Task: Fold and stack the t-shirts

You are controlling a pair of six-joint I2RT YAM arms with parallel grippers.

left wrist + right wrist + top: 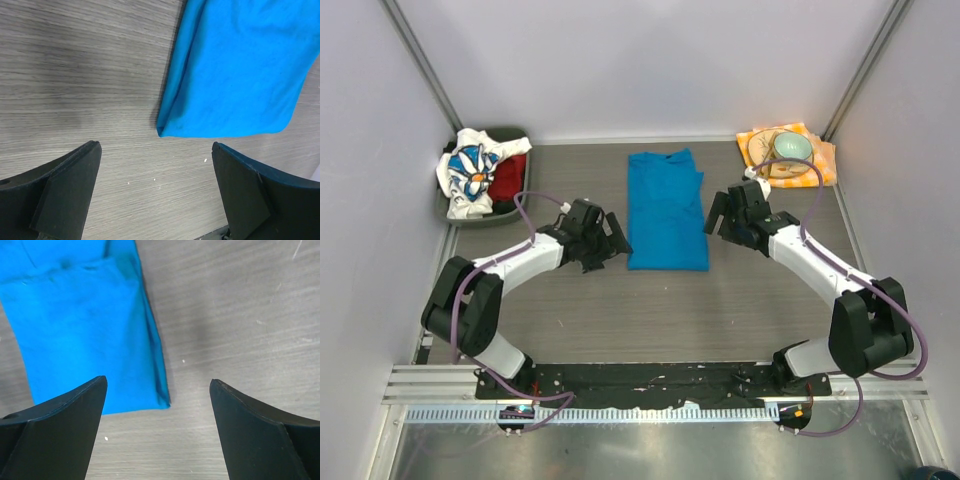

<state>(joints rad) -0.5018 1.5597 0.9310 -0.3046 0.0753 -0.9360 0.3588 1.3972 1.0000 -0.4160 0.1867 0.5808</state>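
Observation:
The blue t-shirt's near corner (631, 266) (165, 130) lies just below my left gripper and to its right in the top view, so next I move down and across to close on it.
A bright blue t-shirt (666, 210) lies flat in the middle of the table, folded into a long narrow rectangle. My left gripper (615, 243) stands open just off its near left corner, nothing between the fingers. In the left wrist view the blue t-shirt (240, 70) fills the upper right, above the open left gripper (154, 150). My right gripper (717, 215) is open beside the shirt's right edge. The right wrist view shows the blue t-shirt (80, 335) and its near right corner above the open right gripper (158, 381). A daisy-print t-shirt (470, 175) and a red t-shirt (510, 180) are crumpled at the back left.
The two crumpled shirts sit in a dark bin (512, 132) by the left wall. At the back right, an orange-and-white checked napkin (823, 152) carries a pale green bowl (792, 147). White walls close in the table on three sides.

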